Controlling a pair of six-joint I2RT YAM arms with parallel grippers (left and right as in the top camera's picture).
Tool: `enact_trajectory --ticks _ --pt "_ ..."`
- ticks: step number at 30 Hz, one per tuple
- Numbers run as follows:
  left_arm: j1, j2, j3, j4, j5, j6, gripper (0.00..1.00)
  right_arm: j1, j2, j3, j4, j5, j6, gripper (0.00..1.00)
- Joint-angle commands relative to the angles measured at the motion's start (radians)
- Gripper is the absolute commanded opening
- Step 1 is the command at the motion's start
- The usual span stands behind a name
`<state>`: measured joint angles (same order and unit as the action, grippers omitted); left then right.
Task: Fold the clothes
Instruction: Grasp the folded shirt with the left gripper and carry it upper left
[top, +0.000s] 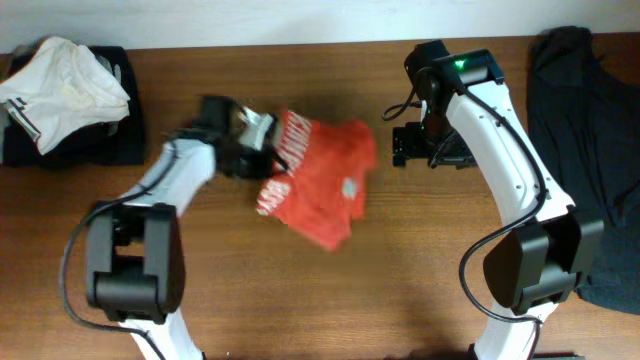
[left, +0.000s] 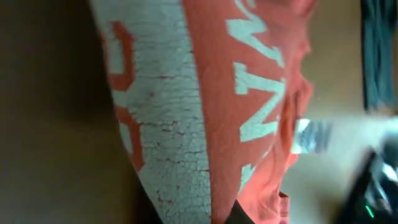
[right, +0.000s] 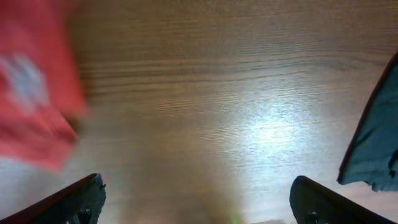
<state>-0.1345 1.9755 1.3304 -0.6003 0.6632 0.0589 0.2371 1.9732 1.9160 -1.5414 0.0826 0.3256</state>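
Note:
My left gripper should next take the red-orange T-shirt (top: 322, 190) left in the overhead view, over the white garment (top: 68, 90), and let it go, as clothes already lie stacked there.
The red-orange T-shirt (top: 322, 190) with white lettering hangs folded from my left gripper above the middle of the wooden table. My left gripper (top: 252, 150) is shut on its left upper edge; the left wrist view is filled with the shirt's cracked white lettering (left: 205, 106), with fabric pinched between the dark fingers at the bottom. My right gripper (top: 412, 148) is open and empty, just right of the shirt. In the right wrist view its two fingertips (right: 199, 202) stand wide apart over bare wood, and the shirt (right: 34, 106) shows blurred at the left.
A white garment (top: 62, 85) lies on a dark one at the back left corner. A dark garment (top: 590, 150) covers the right edge of the table and shows in the right wrist view (right: 376, 137).

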Motion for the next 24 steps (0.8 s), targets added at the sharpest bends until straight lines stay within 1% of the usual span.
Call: enact_trajectory --ticks 1,3,4,5,6,8,11,13,14,17,20,24 --pt "0.155 0.007 0.100 0.129 -0.097 0.006 0.06 0.003 -0.008 0.016 -0.019 0.016 0.005 0.99" --pt "0.221 0.008 0.100 0.272 -0.219 0.027 0.06 0.003 -0.008 0.016 -0.042 0.016 0.004 0.99" --pt "0.249 0.008 0.100 0.344 -0.256 0.069 0.06 0.003 -0.008 0.016 -0.049 0.016 0.004 0.99" --pt "0.264 0.008 0.100 0.377 -0.285 0.074 0.06 0.003 -0.008 0.016 -0.055 0.017 0.004 0.99" --pt "0.304 0.008 0.100 0.439 -0.323 0.118 0.05 0.003 -0.008 0.016 -0.060 0.017 0.005 0.99" --pt "0.367 0.009 0.103 0.505 -0.336 0.164 0.05 0.003 -0.008 0.016 -0.071 0.017 0.005 0.99" --pt "0.458 0.008 0.149 0.531 -0.369 0.196 0.05 0.003 -0.008 0.016 -0.089 0.016 0.005 0.99" --pt "0.517 0.009 0.211 0.536 -0.369 0.255 0.06 0.003 -0.008 0.016 -0.100 0.016 0.006 0.99" --pt "0.536 0.009 0.237 0.536 -0.372 0.266 0.07 0.003 -0.008 0.016 -0.105 0.016 0.025 0.99" --pt "0.597 0.009 0.313 0.536 -0.372 0.280 0.08 0.003 -0.008 0.016 -0.122 0.016 0.028 0.99" --pt "0.637 0.019 0.322 0.544 -0.373 0.280 0.10 0.003 -0.008 0.016 -0.132 0.016 0.028 0.99" --pt "0.710 0.130 0.322 0.595 -0.407 0.280 0.12 0.003 -0.008 0.016 -0.146 0.016 0.029 0.99"
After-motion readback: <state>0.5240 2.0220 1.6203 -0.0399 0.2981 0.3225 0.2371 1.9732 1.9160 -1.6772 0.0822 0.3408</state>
